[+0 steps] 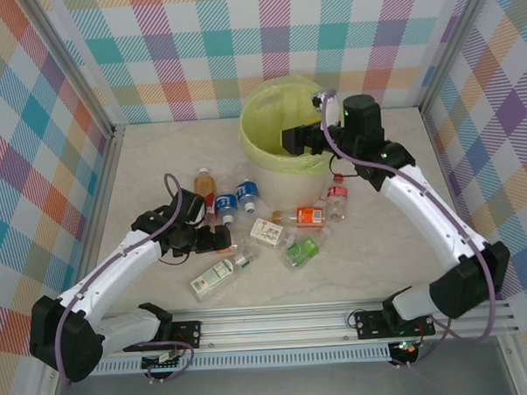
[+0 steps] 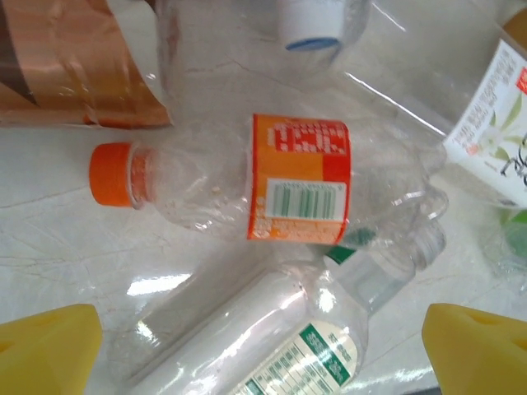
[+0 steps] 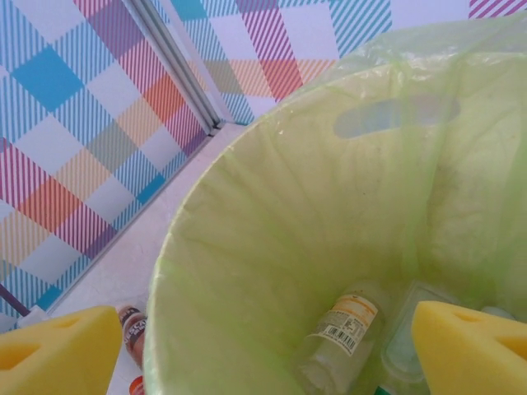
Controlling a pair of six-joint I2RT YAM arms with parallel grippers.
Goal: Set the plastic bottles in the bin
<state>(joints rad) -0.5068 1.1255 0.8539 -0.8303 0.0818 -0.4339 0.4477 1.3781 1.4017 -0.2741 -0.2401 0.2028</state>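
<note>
The clear bottle's shoulder (image 2: 328, 294) is below and farther back, so the left gripper will next draw back and go down around it, where the orange-labelled bottle (image 2: 300, 177) leaves room.
Several plastic bottles lie on the table in front of the bin (image 1: 254, 132), among them a blue-labelled one (image 1: 226, 203), a red-capped one (image 1: 335, 199) and a green-and-white-labelled one (image 1: 216, 276). My left gripper (image 1: 215, 241) hangs open low over this heap. In the left wrist view its yellow pads (image 2: 45, 350) flank the clear green-and-white-labelled bottle (image 2: 321, 354), and an orange-capped, orange-labelled bottle (image 2: 300, 177) lies just beyond. My right gripper (image 1: 289, 141) is open over the bin with nothing between its pads (image 3: 469, 350). A clear bottle (image 3: 346, 325) lies on the bin's bottom inside the yellow-green liner (image 3: 272, 239).
Chequered walls close in the table on three sides, and the bin stands near the back wall. A brown-labelled bottle (image 1: 203, 184) and an orange-labelled one (image 1: 310, 216) lie among the others. The metal rail (image 1: 339, 321) with the arm bases runs along the near edge.
</note>
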